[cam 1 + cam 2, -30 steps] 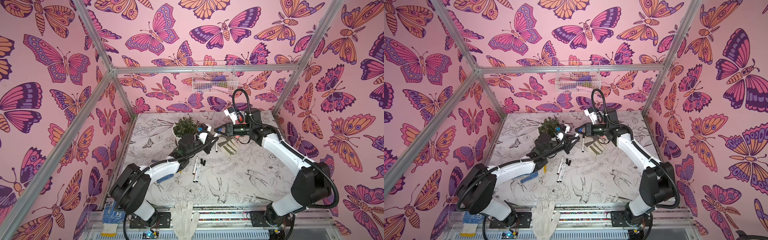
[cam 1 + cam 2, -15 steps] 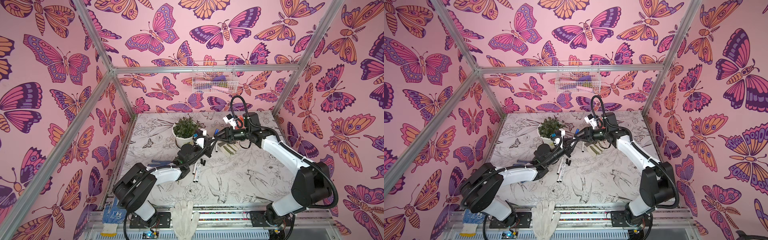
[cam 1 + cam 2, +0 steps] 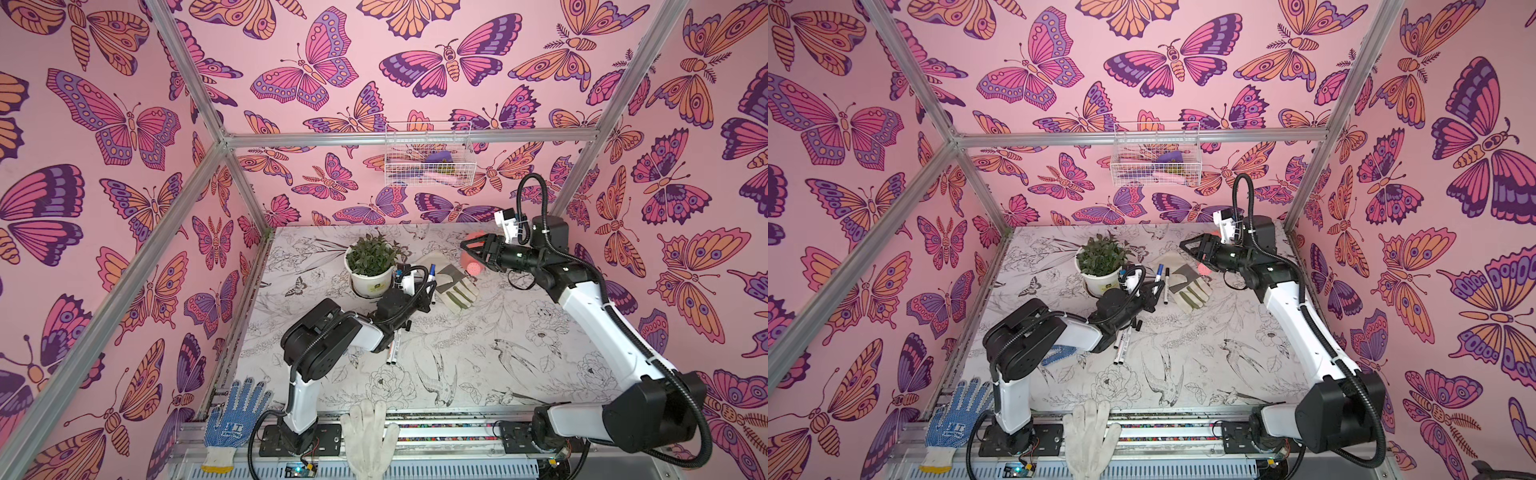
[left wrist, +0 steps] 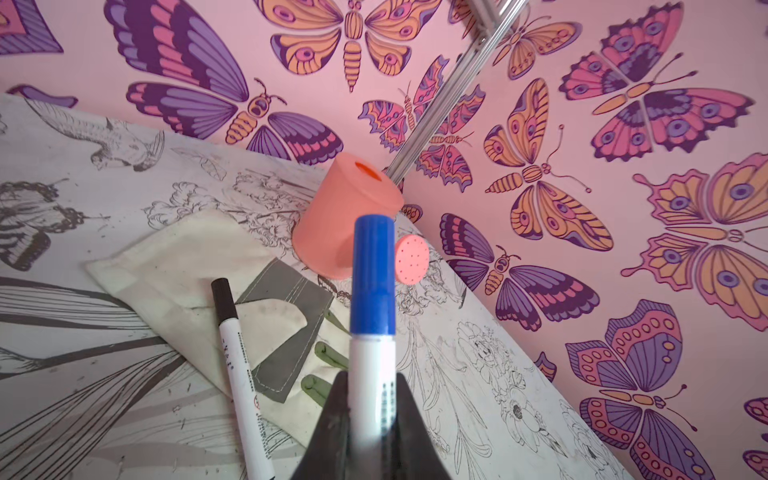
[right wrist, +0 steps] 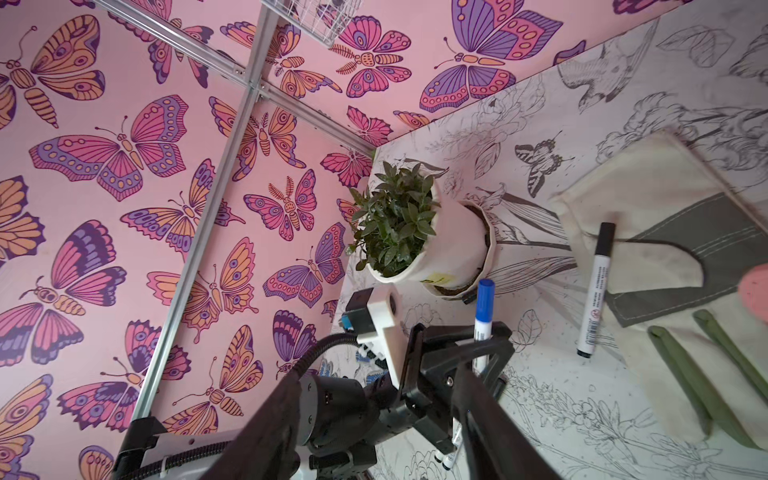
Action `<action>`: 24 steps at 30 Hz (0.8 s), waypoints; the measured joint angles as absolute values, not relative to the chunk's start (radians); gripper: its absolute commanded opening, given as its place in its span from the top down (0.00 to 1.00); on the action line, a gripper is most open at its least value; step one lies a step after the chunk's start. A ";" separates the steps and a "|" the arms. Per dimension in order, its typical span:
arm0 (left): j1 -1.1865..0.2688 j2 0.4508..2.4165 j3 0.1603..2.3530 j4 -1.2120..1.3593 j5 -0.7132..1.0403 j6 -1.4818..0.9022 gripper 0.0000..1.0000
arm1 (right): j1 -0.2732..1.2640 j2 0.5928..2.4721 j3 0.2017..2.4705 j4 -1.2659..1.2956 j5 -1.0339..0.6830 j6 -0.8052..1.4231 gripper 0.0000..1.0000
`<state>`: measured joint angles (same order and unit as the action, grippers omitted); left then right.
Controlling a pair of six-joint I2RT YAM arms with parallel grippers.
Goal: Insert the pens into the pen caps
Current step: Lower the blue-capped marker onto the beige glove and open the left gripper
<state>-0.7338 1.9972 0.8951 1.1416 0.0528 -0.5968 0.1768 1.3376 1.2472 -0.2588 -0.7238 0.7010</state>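
Observation:
My left gripper moves over and down onto the garden glove beside the black-capped pen next to release the white pen, since its blue cap is on.
My left gripper is shut on a white pen that stands upright with a blue pen cap on its top end. In both top views this gripper is just right of the plant pot. My right gripper hangs open and empty, up and to the right of the blue cap, apart from it. A black-capped pen lies across the garden glove. Two more pens lie partly under my left forearm, with a loose black cap beside them.
A potted plant stands at the back left of the mat. A garden glove and a pink watering can lie behind my grippers. A wire basket hangs on the back wall. Blue and white gloves drape the front rail.
My right gripper has opened, let go of the blue cap and drawn back to the right. The cap stays on the pen, which the left gripper has carried slightly right.

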 measured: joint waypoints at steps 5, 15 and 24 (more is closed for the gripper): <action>-0.742 2.106 1.069 1.062 0.022 -0.663 1.00 | 0.177 1.336 1.247 -0.316 -0.672 0.667 0.41; -0.773 2.249 1.280 0.898 0.025 -0.773 1.00 | 0.177 1.325 1.247 -0.374 -0.629 0.627 0.42; -0.773 2.316 1.336 0.821 0.015 -0.849 0.36 | 0.177 1.286 1.247 -0.423 -0.614 0.584 0.46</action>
<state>-0.7727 2.3157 1.3357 0.8211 0.0154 -0.8494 0.1768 1.2861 1.2472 -0.4229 -0.6136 0.5838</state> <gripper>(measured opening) 0.592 0.552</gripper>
